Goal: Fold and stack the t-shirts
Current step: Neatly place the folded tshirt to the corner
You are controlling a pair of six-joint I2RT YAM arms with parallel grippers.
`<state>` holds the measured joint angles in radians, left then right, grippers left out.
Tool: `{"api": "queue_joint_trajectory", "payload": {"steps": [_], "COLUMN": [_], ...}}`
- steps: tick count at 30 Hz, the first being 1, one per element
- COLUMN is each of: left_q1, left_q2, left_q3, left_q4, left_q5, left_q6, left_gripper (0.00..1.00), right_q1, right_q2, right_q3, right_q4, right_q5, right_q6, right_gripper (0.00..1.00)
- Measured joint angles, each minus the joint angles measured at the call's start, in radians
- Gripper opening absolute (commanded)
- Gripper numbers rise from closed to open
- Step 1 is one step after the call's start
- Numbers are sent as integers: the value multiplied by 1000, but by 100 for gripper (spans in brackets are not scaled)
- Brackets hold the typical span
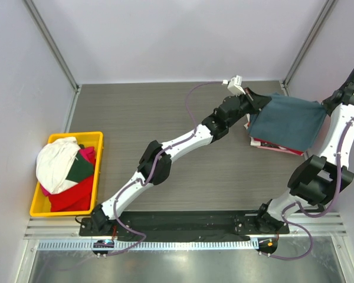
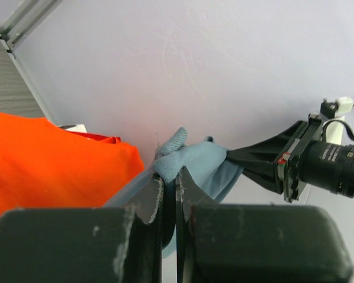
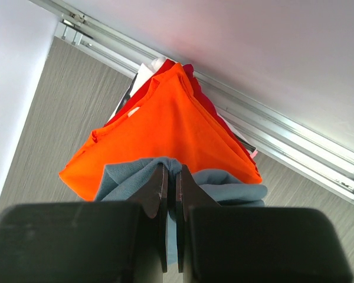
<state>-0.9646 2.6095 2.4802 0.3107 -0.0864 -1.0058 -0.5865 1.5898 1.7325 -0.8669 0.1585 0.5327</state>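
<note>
My left gripper should next lower the blue-grey edge it holds onto the folded orange t-shirt [image 2: 60, 167] below and let go, because the cloth already hangs stretched over the stack.
A slate blue-grey t-shirt [image 1: 288, 121] hangs stretched between both grippers over the stack at the back right. My left gripper [image 1: 255, 98] is shut on its left edge [image 2: 189, 159]. My right gripper [image 1: 325, 107] is shut on its right edge [image 3: 165, 168]. Under it lies a folded bright orange t-shirt [image 3: 165, 118] on top of the stack, also seen from the left wrist [image 2: 47, 159]. Red and white folded edges of the stack [image 1: 274, 145] peek out below the blue-grey cloth.
A yellow bin [image 1: 41, 206] at the left holds white [image 1: 56, 162], dark green [image 1: 81, 168] and red [image 1: 71, 197] t-shirts in a heap. The right wall and its metal rail [image 3: 295, 147] run close beside the stack.
</note>
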Motion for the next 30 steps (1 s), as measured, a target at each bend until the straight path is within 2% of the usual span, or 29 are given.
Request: {"api": "queue_joint_trajectory", "payload": {"steps": [9,12,13,14,15,16,17,19,20,22,23,27,30], "left_q1": [10,9,8,8,7,8,14,27,41,65,82,154,200], "left_q2": [78,115,137,158,174,183,189,191,191,191,187,103,40], "left_q3": [41,82,112,139,155,162,165,166,166,164,151,-45,-166], "left_q4": [62,84,82,88,99,111,120,134,148,174,191,248,250], "left_q5": [-63,-104,-122,-140,-175,-216,-254,-311,-333,-352,-349,-310,-288], "left_q6": [-37,-37,-35,-32,-29,-21,-5,12,29,41,42,60,98], "left_gripper": [0,4,34,48,56,83,100,100,100,100,100,100,100], "right_q1": [2,6,7,9,11,11,10,10,11,18,23,51,70], "right_q2": [84,115,126,142,153,174,194,240,263,304,330,438,446], "right_q3": [34,51,61,67,77,93,110,150,166,207,235,373,384], "right_q4": [26,37,43,48,50,53,56,71,82,91,93,92,93], "right_q5": [-28,-37,-42,-44,-40,-22,-9,8,8,15,14,6,0], "right_q6": [24,31,35,39,40,41,43,50,55,75,85,100,102], "right_gripper": [1,1,1,1,1,1,1,18,60,97,100,100,99]}}
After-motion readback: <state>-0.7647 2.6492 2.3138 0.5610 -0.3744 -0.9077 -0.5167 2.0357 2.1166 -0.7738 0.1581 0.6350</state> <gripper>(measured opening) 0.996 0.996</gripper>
